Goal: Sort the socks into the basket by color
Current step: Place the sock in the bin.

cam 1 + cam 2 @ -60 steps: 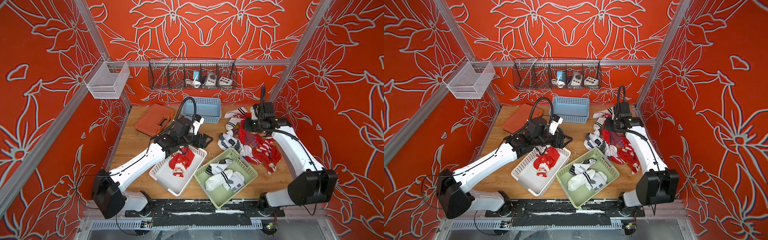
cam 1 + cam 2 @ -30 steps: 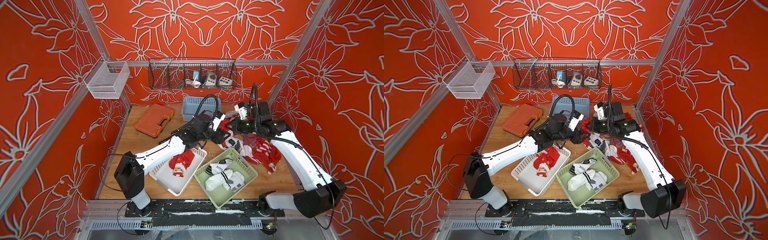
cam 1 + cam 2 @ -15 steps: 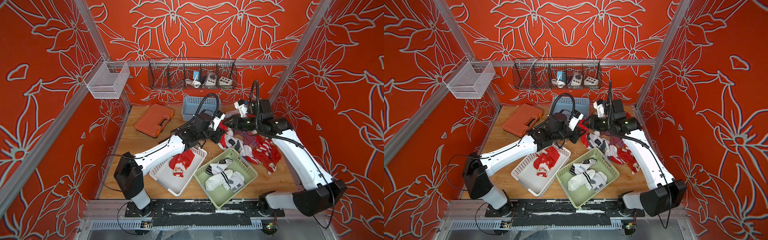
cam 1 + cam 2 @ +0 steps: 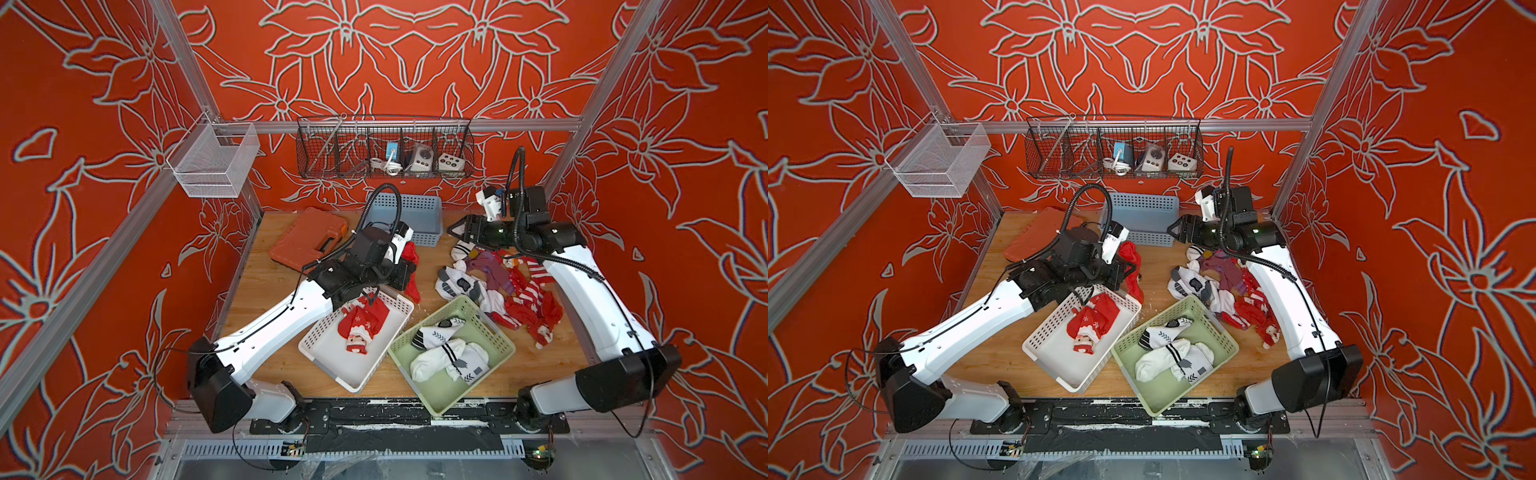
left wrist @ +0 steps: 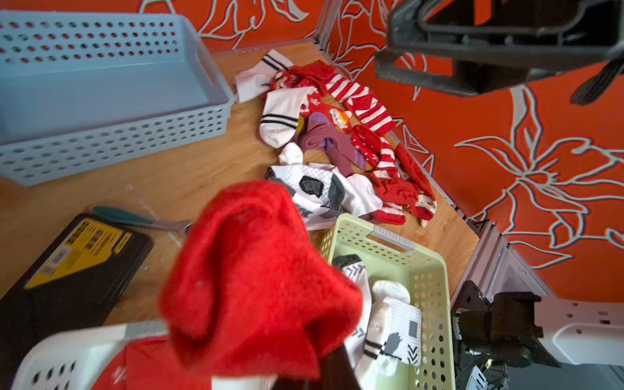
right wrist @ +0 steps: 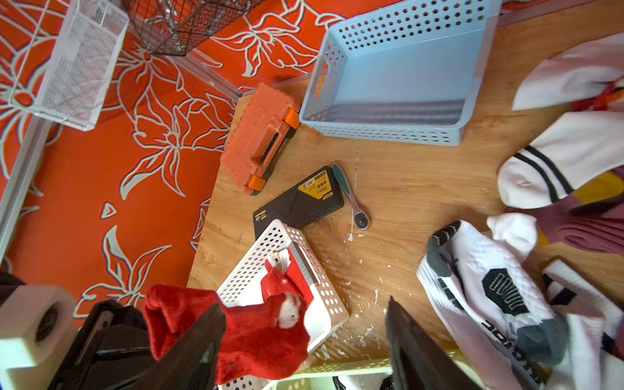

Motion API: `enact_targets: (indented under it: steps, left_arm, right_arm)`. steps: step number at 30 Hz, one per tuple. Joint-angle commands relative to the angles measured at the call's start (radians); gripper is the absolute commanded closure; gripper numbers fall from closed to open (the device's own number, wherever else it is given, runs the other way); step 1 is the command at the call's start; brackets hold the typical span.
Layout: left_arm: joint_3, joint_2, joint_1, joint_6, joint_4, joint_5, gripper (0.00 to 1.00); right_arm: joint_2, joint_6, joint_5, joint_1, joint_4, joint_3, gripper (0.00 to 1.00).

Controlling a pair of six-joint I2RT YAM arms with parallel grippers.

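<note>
I should next move my left gripper back over that basket's middle (image 4: 357, 332), tip it downward and let go of the fluffy sock. A red sock is already in the white basket.
My left gripper (image 4: 405, 272) is shut on a fluffy red sock (image 5: 256, 270), which hangs above the far corner of the white basket (image 4: 324, 332). That basket holds another red sock (image 4: 361, 328). The green basket (image 4: 494, 332) beside it holds white socks (image 4: 449, 357). My right gripper (image 6: 305, 307) is open and empty, raised near the blue basket (image 4: 415, 208), which has nothing in it. Beneath the right arm lies a mixed pile of socks (image 4: 498, 282): red striped, white and purple.
An orange tool case (image 4: 309, 239) lies at the back left. A black case (image 6: 300, 202) and a ratchet (image 6: 351, 199) lie on the table under my left arm. A wire rack (image 4: 384, 149) and a white mesh basket (image 4: 212, 166) hang on the walls.
My right gripper opened, let go of the red sock and drew back to the right. My left gripper shut on that sock and carried it left, towards the white basket.
</note>
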Motion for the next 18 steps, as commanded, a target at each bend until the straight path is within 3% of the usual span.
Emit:
enact_targets:
  steps: [1,6,11,18]
  left_arm:
    - [-0.019,-0.079,0.054,-0.05,-0.143,-0.015,1.0]
    - [-0.048,-0.167,0.134,-0.078,-0.288,-0.012,1.0]
    - [-0.089,-0.227,0.186,-0.124,-0.397,0.005,1.0]
    - [-0.168,-0.266,0.201,-0.18,-0.472,0.022,1.0]
  right_arm:
    - [0.031,-0.027,0.047,-0.035,-0.026,0.044,0.2]
    - [0.071,-0.034,0.08,-0.081,-0.041,0.062,0.16]
    - [0.11,-0.043,0.142,-0.114,-0.053,0.056,0.03]
    - [0.156,-0.047,0.207,-0.174,-0.048,0.02,0.02]
